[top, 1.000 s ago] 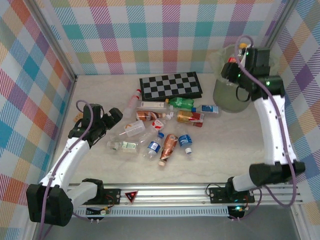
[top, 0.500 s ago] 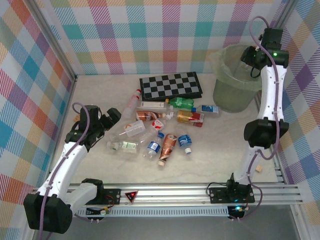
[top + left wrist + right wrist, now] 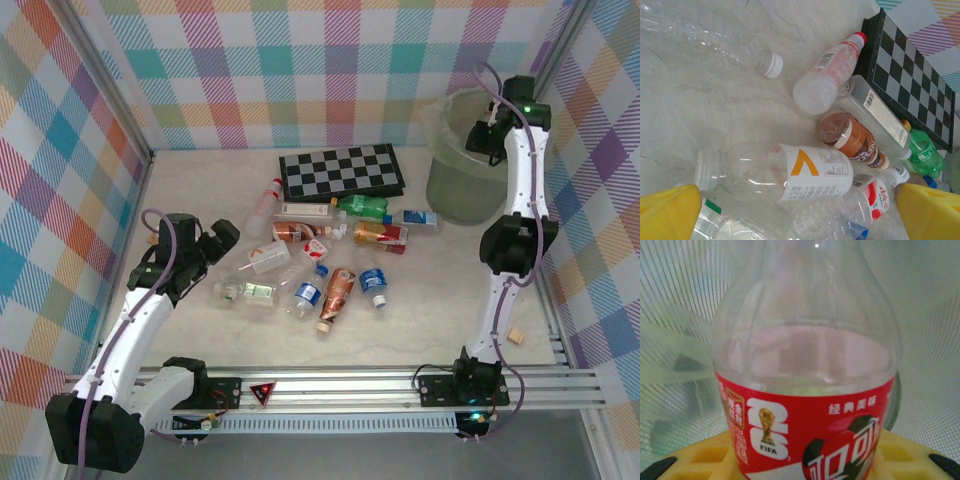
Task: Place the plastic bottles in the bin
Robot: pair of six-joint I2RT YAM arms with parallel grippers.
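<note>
The inside of the green bag is below my right gripper, so next the gripper should stay over the bin's opening and open its fingers to let go of the clear bottle.
Several plastic bottles lie in a loose pile at mid-table. My left gripper hovers open at the pile's left edge. In the left wrist view its yellow fingers straddle a clear bottle with a white, orange-marked label, without touching it. My right gripper reaches over the far-right rim of the bin. It is shut on a clear bottle with a red label, which rests against the yellow pads. The bin's green bag shows right behind that bottle.
A black-and-grey checkerboard lies flat behind the pile, with a clear bottle and a green one along its edge. A small tan block sits near the right wall. Checked walls close in three sides.
The right arm has straightened up and swung its gripper from the bin's front-right side to its far-right rim, bottle still held. The left gripper has barely moved.
</note>
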